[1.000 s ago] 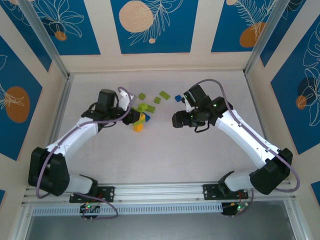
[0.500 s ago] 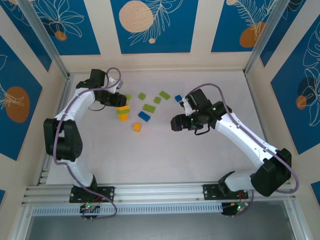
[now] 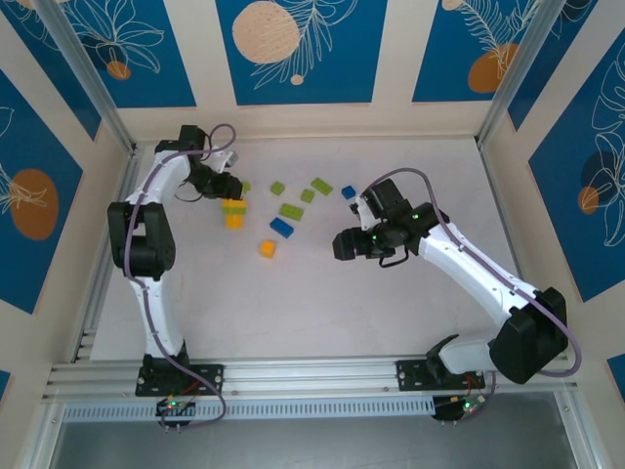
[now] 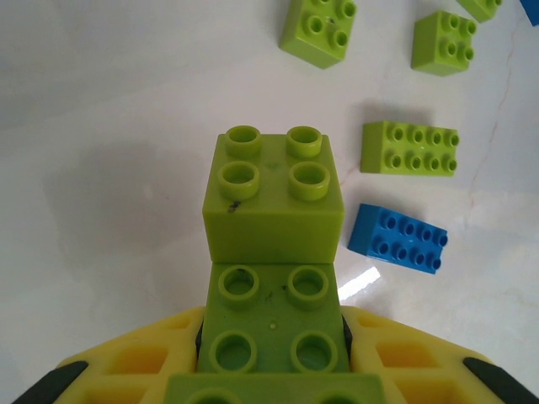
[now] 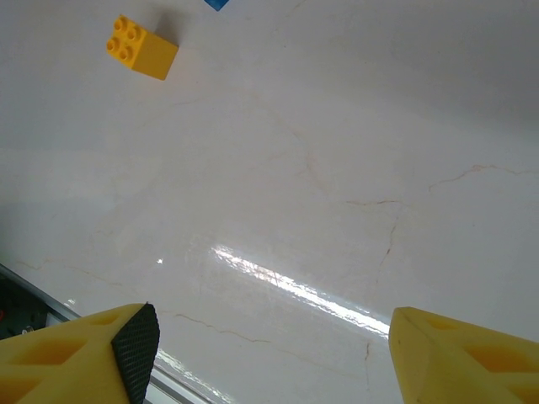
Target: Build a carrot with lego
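Observation:
The held stack (image 4: 271,210) of lego goes down onto the tabletop next and my left gripper releases it there, since bare table lies just below the gripper.
My left gripper (image 3: 228,192) is at the far left of the table, shut on a stack of lego (image 3: 234,209) that is lime green above and orange at the low end. In the left wrist view the yellow fingers (image 4: 404,362) clamp the green stack (image 4: 271,210) on both sides, and it sticks out ahead of them, studs up. Loose lego lies to the right: green bricks (image 3: 291,210), a blue brick (image 3: 282,227) and an orange brick (image 3: 267,248). My right gripper (image 3: 341,244) hovers open right of the orange brick (image 5: 141,47), with bare table between its fingers (image 5: 93,353).
Other green bricks (image 3: 321,186) and a small blue one (image 3: 349,191) lie near the back middle. In the left wrist view a green 2x4 (image 4: 410,149) and a blue 2x4 (image 4: 397,238) lie just right of the held stack. A metal rail (image 3: 115,210) borders the table's left edge.
The left arm has moved a little left and back from the middle pile, carrying the lego stack. The right gripper has drifted slightly left and nearer, still open.

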Controlling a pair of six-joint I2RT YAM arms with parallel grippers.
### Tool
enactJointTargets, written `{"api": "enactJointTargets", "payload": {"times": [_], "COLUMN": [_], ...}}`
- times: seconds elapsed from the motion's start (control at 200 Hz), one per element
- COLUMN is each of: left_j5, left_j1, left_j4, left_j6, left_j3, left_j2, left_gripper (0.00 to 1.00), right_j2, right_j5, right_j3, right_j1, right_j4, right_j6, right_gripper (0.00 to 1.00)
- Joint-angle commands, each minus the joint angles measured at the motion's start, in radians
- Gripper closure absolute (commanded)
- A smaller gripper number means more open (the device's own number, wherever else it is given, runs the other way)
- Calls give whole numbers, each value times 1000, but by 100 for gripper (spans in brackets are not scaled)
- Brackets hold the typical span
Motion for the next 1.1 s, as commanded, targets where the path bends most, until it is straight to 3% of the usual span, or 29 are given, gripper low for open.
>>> {"api": "enactJointTargets", "payload": {"times": [0.0,0.31,0.615,1.095], "left_j5": [60,115,122,132], "left_j1": [33,49,66,72], "left_j4": [-49,-75,-90,-113], "left_j6": [21,25,19,22], "left_j3": [50,148,201,253], "left_j2": [52,152,204,254], "left_gripper": [78,75,64,59], "right_j2": [4,5,10,13], "right_j5": [-32,-25,-31,-35], "right_j3": [-15,-31,-55,-77], "right_j1": [-5,-9,-14,-22], "right_j4": [12,12,21,32], "right_j6": [-7,-7,-5,-6], "right_gripper": [26,27,27,28]}}
